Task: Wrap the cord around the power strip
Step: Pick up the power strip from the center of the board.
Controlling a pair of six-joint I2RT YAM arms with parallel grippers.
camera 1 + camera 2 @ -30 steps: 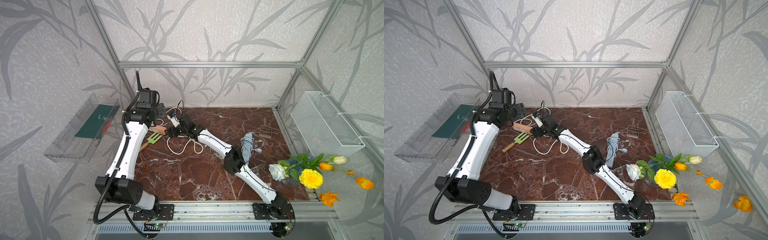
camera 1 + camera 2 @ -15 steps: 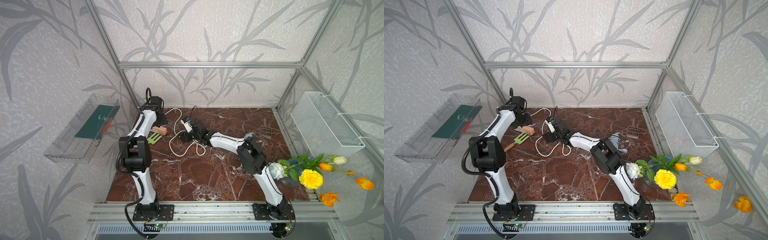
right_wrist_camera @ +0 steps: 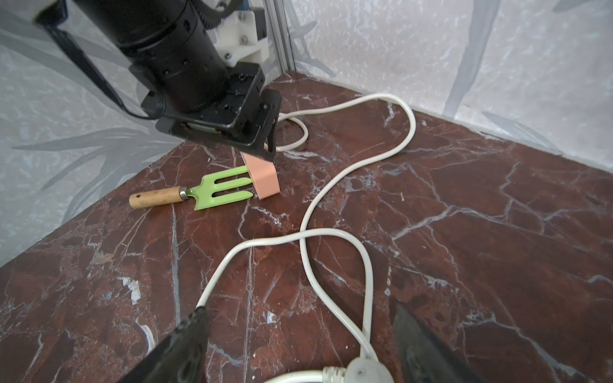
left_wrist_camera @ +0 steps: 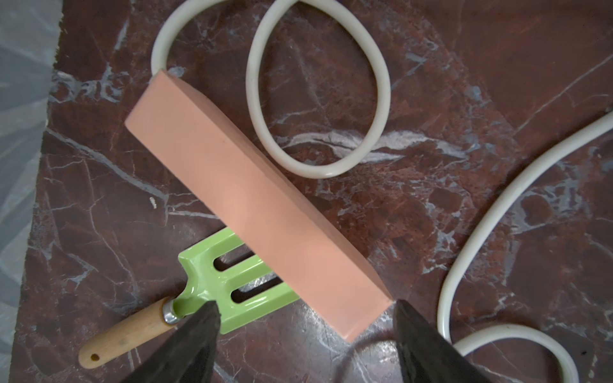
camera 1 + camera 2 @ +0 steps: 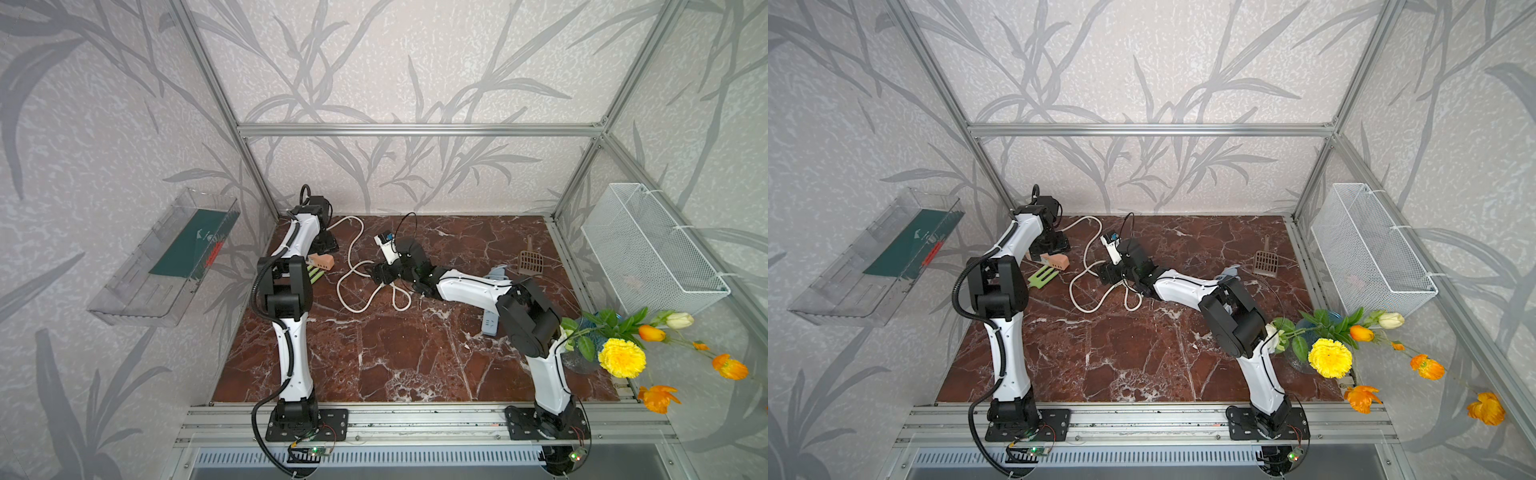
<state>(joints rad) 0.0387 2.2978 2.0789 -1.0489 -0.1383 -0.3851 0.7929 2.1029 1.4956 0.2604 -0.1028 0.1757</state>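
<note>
I will lower my left gripper so that its fingers are on both sides of the pink power strip's near end and close it, because that end lies below, at a slant between the gripper's open fingers.
The pink power strip lies on the marble floor near the back left corner, one end resting over the tines of a green garden fork. Its white cord runs off in loose loops across the floor. My left gripper hovers open over the strip's near end, one fingertip close beside its corner. My right gripper stands open low over the cord, with the grey plug lying between its fingers, untouched. Both top views show it right of the strip.
A brown slotted scoop and a grey bundle lie at the back right. A vase of flowers stands at the right edge. A wire basket hangs on the right wall, a clear shelf on the left wall.
The left jaws have spread wider above the power strip. The left arm has come down over the strip, the right arm has folded back from a stretched pose, and the right gripper has shifted to the right along the cord.
</note>
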